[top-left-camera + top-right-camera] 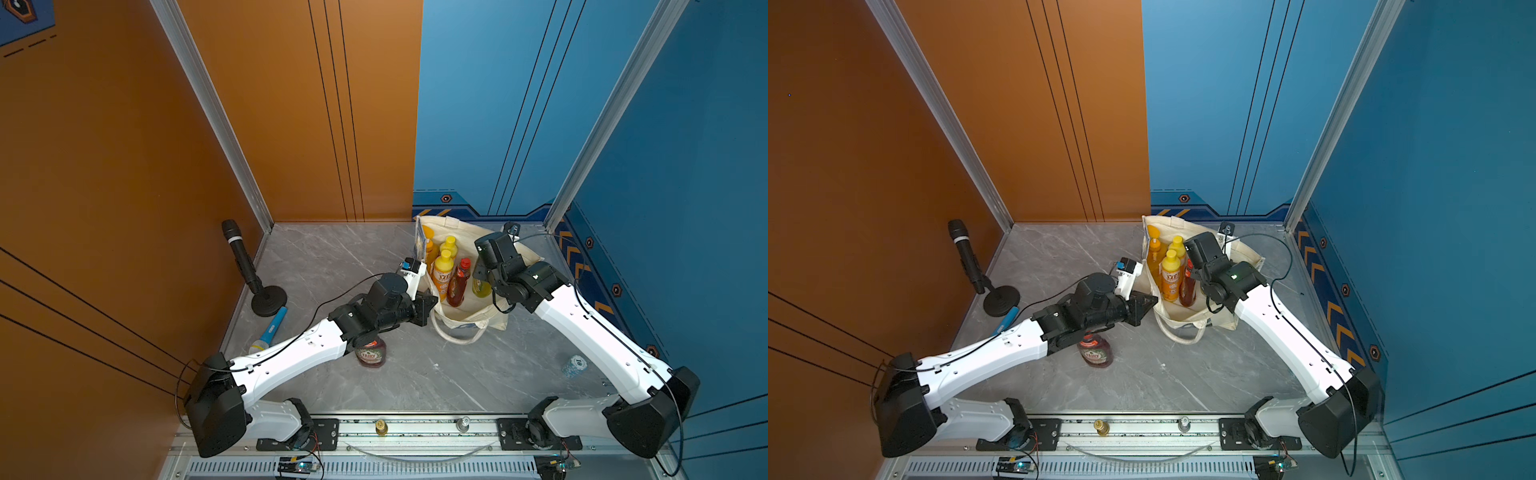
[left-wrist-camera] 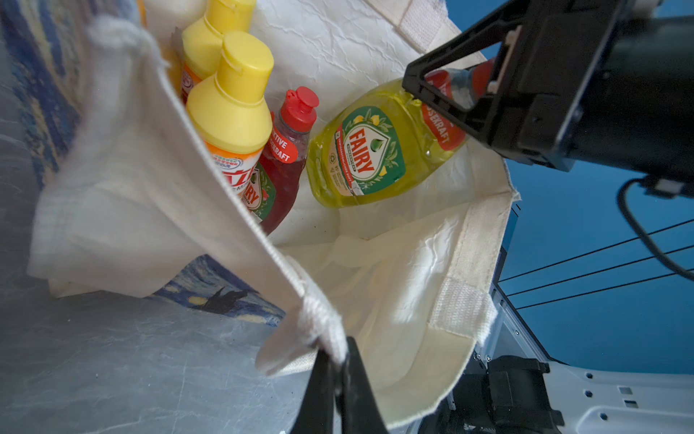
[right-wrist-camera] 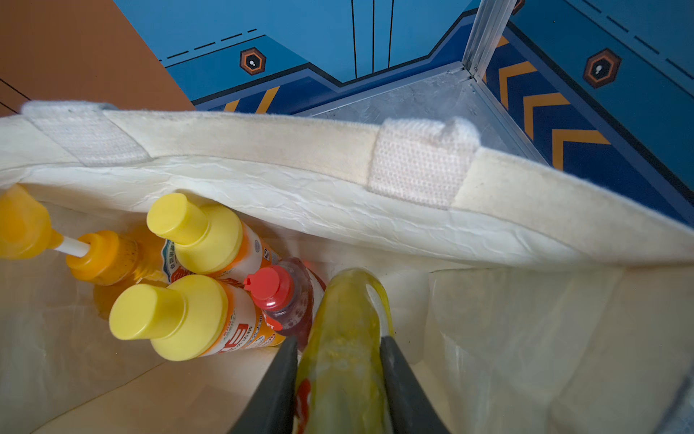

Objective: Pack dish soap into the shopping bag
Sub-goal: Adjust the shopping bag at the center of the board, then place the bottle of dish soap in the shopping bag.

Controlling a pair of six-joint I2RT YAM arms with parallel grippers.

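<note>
The bag's bottom is below my right gripper, so next it needs to lower the hanging dish soap bottle onto the bare bottom of the bag beside the dark red bottle and release.
The cream shopping bag [image 1: 465, 230] stands open at the back right of the table. My left gripper [image 2: 338, 357] is shut on its near rim beside a handle, holding the mouth open. Inside the bag, my right gripper [image 3: 340, 345] is shut on the neck of a yellow-green dish soap bottle [image 2: 360, 158], which hangs tilted above the bag floor. Beside it in the bag stand a dark red bottle [image 3: 289, 300], two yellow-capped orange bottles [image 3: 187, 315] and an orange pump bottle [image 3: 105, 255]. Another dark red bottle [image 1: 371, 355] stands on the table under my left forearm.
A black microphone [image 1: 245, 262] on a round stand is at the left wall, with a blue microphone [image 1: 272, 328] lying by it. A small blue-and-white stack [image 1: 575, 365] sits near the right arm. The bag's loose handle [image 1: 457, 334] lies in front of the bag.
</note>
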